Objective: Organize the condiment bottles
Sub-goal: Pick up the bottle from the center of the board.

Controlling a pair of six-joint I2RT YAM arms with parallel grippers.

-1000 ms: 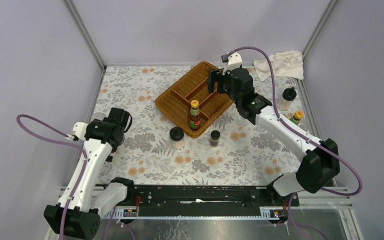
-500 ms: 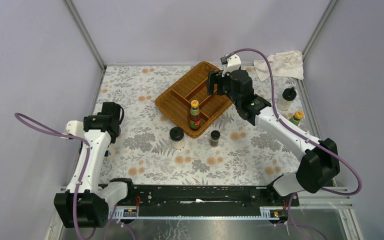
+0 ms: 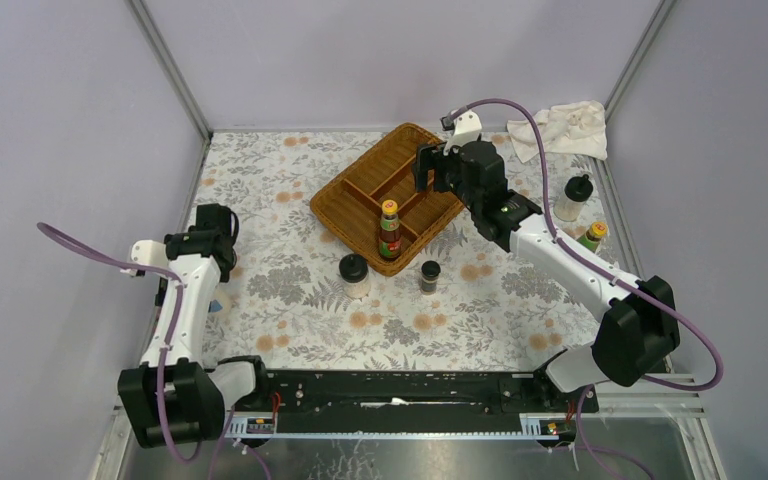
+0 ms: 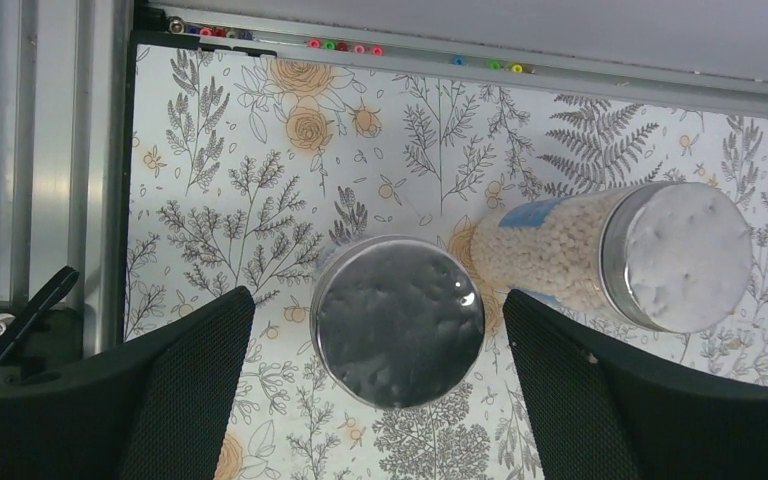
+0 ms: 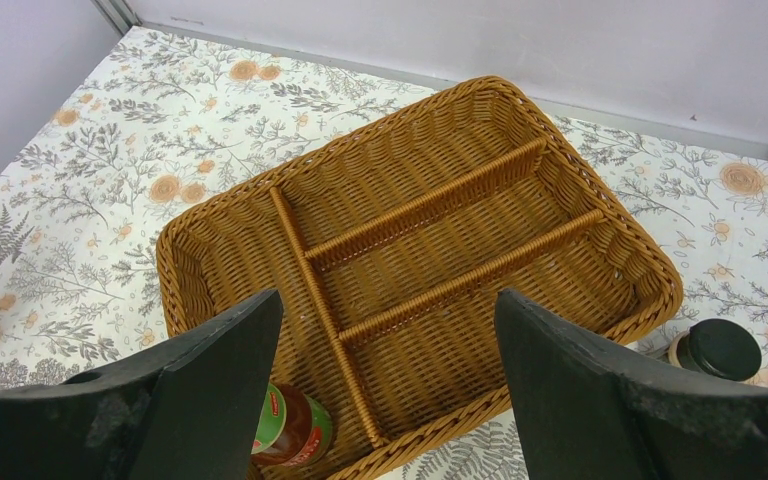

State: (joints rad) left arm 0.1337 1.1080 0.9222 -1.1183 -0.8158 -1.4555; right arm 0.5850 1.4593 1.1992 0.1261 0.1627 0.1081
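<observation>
I will move my left gripper down and close it around the shaker's silver lid (image 4: 399, 322) below it, because its open fingers are already on both sides of the lid.
In the left wrist view a silver-topped shaker (image 4: 398, 320) stands upright directly below my left gripper (image 4: 377, 345), whose fingers are open on either side of it without touching. A second shaker (image 4: 610, 255), with white grains and a blue label, stands just to its right. Above the wicker tray (image 3: 340, 195) my right gripper (image 3: 428, 165) hangs open and empty. One red-labelled, yellow-capped sauce bottle (image 3: 389, 232) stands in the tray's near compartment. A black-lidded jar (image 3: 354, 272) and a small dark spice jar (image 3: 429, 275) stand on the table in front of the tray.
At the table's right edge stand a black-capped shaker (image 3: 573, 197) and another yellow-capped sauce bottle (image 3: 592, 236). A white cloth (image 3: 570, 125) lies at the back right corner. The metal frame rail (image 4: 50, 150) runs close beside the left gripper.
My left arm has swung left and further back toward the table's left edge, stopping over the two shakers. The right arm has not moved.
</observation>
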